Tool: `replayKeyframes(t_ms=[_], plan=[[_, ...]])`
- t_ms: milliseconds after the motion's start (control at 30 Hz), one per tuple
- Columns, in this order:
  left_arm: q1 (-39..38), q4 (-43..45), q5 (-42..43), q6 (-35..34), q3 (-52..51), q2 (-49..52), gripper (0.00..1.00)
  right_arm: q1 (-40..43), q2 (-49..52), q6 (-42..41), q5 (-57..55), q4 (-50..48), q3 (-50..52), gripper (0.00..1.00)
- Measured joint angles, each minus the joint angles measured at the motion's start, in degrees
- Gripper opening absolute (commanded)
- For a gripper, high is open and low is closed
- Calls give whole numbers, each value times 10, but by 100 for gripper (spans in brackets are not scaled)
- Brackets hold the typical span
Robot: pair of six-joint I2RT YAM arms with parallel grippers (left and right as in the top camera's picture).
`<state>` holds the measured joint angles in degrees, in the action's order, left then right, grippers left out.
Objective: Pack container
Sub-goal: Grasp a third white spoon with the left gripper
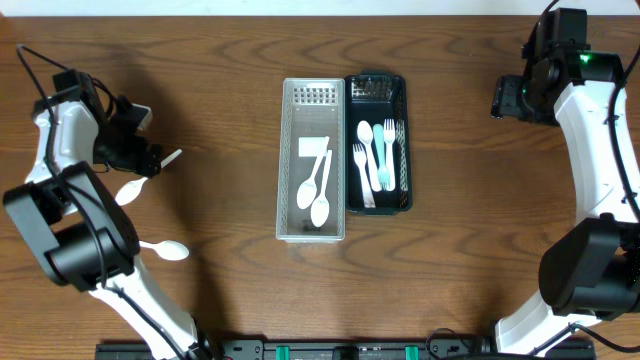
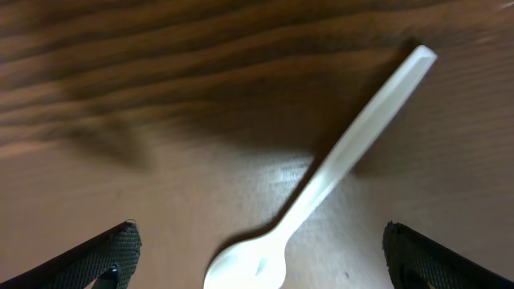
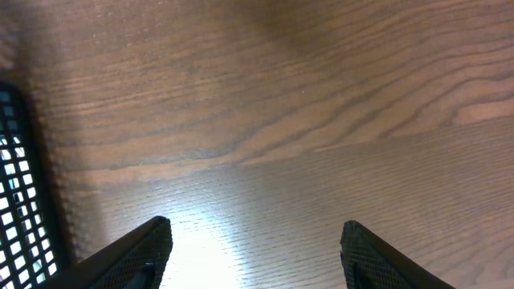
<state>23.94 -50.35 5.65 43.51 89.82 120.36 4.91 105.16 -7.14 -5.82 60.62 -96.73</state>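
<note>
The white spoon's handle slants between the open fingers, so the robot's left gripper will lower onto the handle's narrow part by the bowl (image 1: 144, 180) (image 2: 287, 229) and close there.
A white mesh basket (image 1: 287, 160) holds two white spoons (image 1: 316, 195). A dark green basket (image 1: 405, 140) beside it holds two white forks (image 1: 375, 155), a white spoon and a teal utensil. My left gripper (image 1: 148, 160) is open at the far left, low over a white spoon (image 1: 172, 156) lying on the table. In the left wrist view the spoon (image 2: 345, 152) lies between the open fingers (image 2: 257, 261), bowl near the camera, not gripped. My right gripper (image 1: 505, 100) is open and empty over bare wood; its fingers (image 3: 257, 249) show in the right wrist view.
Two more white spoons lie loose on the table at the left, one (image 1: 130, 190) just below my left gripper and one (image 1: 167, 250) nearer the front. The dark basket's mesh wall (image 3: 12, 201) shows at the left edge of the right wrist view.
</note>
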Motion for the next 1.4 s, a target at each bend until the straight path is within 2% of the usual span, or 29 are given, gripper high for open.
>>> replayKeyframes(t_ms=[667,733,833,900,1000,1167,1400], plan=[[0,12,0,22,0,38,99,0,0,-3,0,-1,0,73],[0,11,0,21,0,38,90,0,0,-3,0,-1,0,73],[0,4,0,21,0,38,65,0,0,-3,0,-1,0,74],[0,-2,1,22,0,38,55,0,0,-3,0,-2,0,73],[0,-7,3,28,0,38,52,0,0,-3,0,-2,0,74],[0,-14,5,24,0,38,37,0,0,-3,0,-2,0,74],[0,-24,5,21,0,38,35,0,0,-3,0,-2,0,75]])
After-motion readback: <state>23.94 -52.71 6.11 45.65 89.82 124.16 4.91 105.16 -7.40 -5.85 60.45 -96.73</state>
